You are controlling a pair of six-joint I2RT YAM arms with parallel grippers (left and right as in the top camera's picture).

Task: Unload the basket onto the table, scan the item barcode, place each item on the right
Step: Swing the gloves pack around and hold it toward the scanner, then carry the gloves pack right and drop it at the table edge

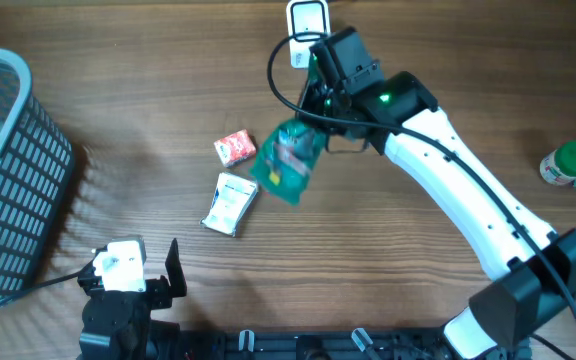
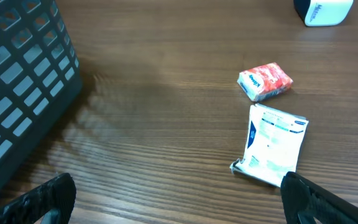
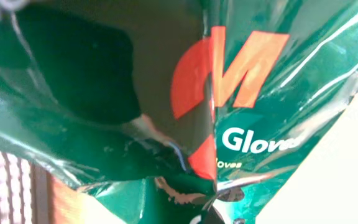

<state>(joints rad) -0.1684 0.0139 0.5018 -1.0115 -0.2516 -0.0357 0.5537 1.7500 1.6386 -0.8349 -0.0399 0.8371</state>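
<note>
Next I need to sweep the packet over the scanner (image 1: 308, 20), then down to release on bare wood beyond the green-capped bottle, right of my right gripper in the overhead view.
The item, a shiny green glove packet (image 1: 288, 165), hangs above the table with my right gripper (image 1: 315, 128) shut on its top edge. In the right wrist view the packet (image 3: 166, 93) fills the picture, showing orange lettering and the word "Glove"; its barcode is hidden. The white scanner (image 1: 308, 20) stands at the far edge just behind the right gripper, and its base shows as a white block (image 2: 324, 11) in the left wrist view. My left gripper (image 2: 176, 190) is raised above the table near the front edge, open, with bare wood between its fingers (image 2: 48, 196).
A red packet (image 1: 235, 148) (image 2: 265, 81) and a white sachet (image 1: 230, 203) (image 2: 272, 144) lie mid-table, left of the held packet. A dark mesh basket (image 1: 8, 170) (image 2: 17, 74) stands at the left. A green-capped bottle (image 1: 573, 165) lies at the right edge.
</note>
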